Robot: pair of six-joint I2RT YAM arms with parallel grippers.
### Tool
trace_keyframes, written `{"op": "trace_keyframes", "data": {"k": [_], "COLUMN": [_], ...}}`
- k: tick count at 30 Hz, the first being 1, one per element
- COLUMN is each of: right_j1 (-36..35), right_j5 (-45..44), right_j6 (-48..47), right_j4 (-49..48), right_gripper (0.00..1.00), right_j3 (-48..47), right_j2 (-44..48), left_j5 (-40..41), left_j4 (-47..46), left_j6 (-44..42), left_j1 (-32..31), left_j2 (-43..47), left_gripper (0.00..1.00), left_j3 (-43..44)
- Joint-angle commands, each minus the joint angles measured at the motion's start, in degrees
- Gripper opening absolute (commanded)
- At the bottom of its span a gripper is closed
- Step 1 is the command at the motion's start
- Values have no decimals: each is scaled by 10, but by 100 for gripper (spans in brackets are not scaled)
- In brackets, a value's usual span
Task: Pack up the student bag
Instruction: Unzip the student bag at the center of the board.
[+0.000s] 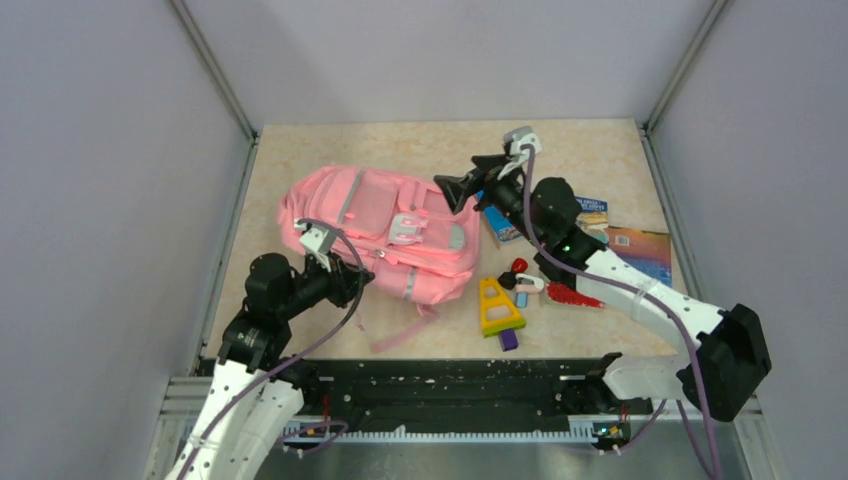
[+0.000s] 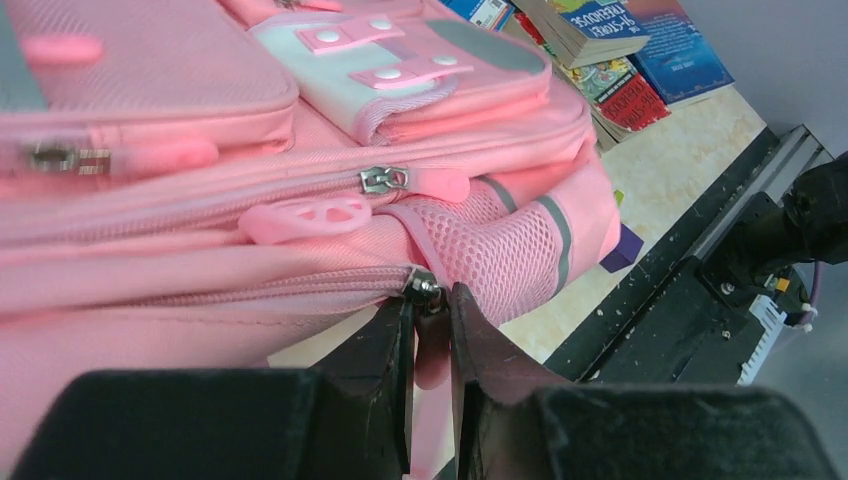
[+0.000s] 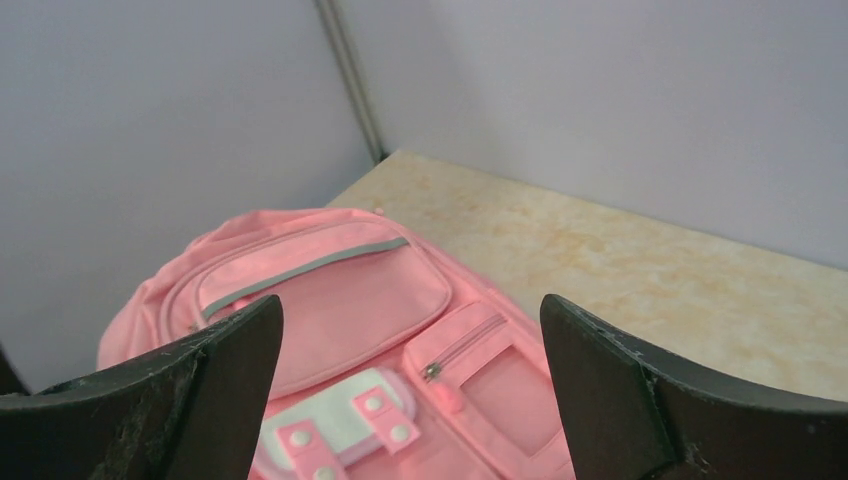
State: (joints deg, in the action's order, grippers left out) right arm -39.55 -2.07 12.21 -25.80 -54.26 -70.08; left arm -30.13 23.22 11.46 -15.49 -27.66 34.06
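Note:
My right gripper will next swing back and down, turning, to close on the grey-striped mesh side pocket, and before it closes my left gripper will let go of the main zipper's pull.
The pink student bag lies flat on the table, front pockets up. It fills the left wrist view and shows in the right wrist view. My left gripper is at the bag's near edge. In the left wrist view it is shut on the pink zipper pull of the main zipper, with the metal slider right at the fingertips. My right gripper hovers above the bag's right side. It is wide open and empty.
Books are stacked right of the bag, also in the left wrist view. A blue-orange book lies further right. A yellow triangle ruler, a book with a partly red cover and a purple piece lie near the front. Grey walls surround the table.

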Motion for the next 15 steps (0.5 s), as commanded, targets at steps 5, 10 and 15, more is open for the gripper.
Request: {"op": "trace_keyframes", "data": {"k": [5, 10, 15], "right_j1": [-89, -124, -167], "right_j5": [129, 190, 176], "right_j6": [-133, -193, -254], "right_j4": [50, 23, 12], "right_gripper": [95, 96, 96], "right_j3": [-5, 72, 138], "right_j2": [-40, -10, 5], "left_j5": [40, 111, 132], "left_j4": [-82, -90, -169], "left_j6": [28, 208, 343], "left_j1": [-3, -3, -3], "left_j2": [-16, -18, 0], "left_gripper": [0, 0, 0], "left_j3": [43, 14, -96]}}
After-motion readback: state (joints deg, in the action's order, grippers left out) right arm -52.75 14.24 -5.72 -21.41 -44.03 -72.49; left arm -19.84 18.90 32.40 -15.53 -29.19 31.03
